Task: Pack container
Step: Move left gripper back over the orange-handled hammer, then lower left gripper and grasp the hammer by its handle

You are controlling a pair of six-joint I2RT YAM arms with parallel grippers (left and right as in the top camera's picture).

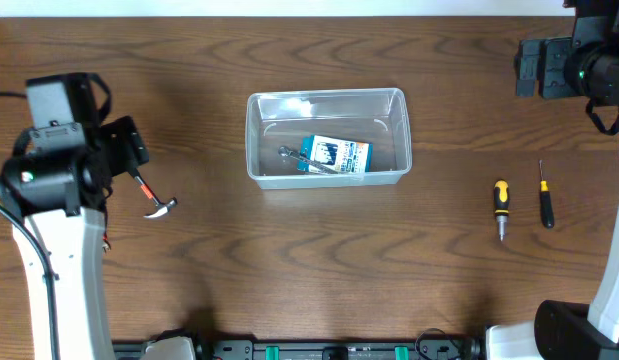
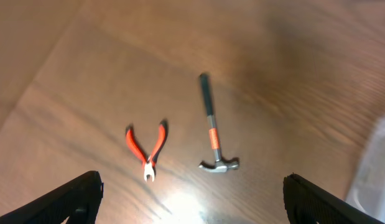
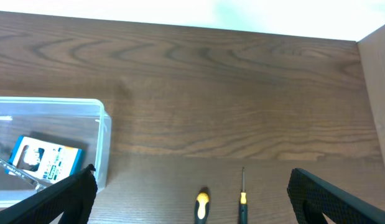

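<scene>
I will next lower the open fingers of my left gripper to either side of the small hammer's orange band (image 1: 146,190) (image 2: 214,138) below, since the hammer's handle already runs lengthwise between them.
The clear plastic container (image 1: 255,150) stands mid-table. In it lie a blue-and-white box (image 1: 337,155) and a metal tool (image 1: 292,155). It also shows in the right wrist view (image 3: 104,130), with the box (image 3: 43,158). My left gripper (image 2: 192,202) is open and empty, above the table near red-handled pliers (image 2: 147,149) and a small hammer (image 2: 212,127). The hammer shows in the overhead view (image 1: 154,200) beside the left arm. My right gripper (image 3: 192,173) is open and empty, high above two screwdrivers.
A stubby yellow-and-black screwdriver (image 1: 501,208) and a thin one (image 1: 545,195) lie to the right of the container, also in the right wrist view (image 3: 202,205) (image 3: 242,198). The container's edge shows at the right of the left wrist view (image 2: 375,168).
</scene>
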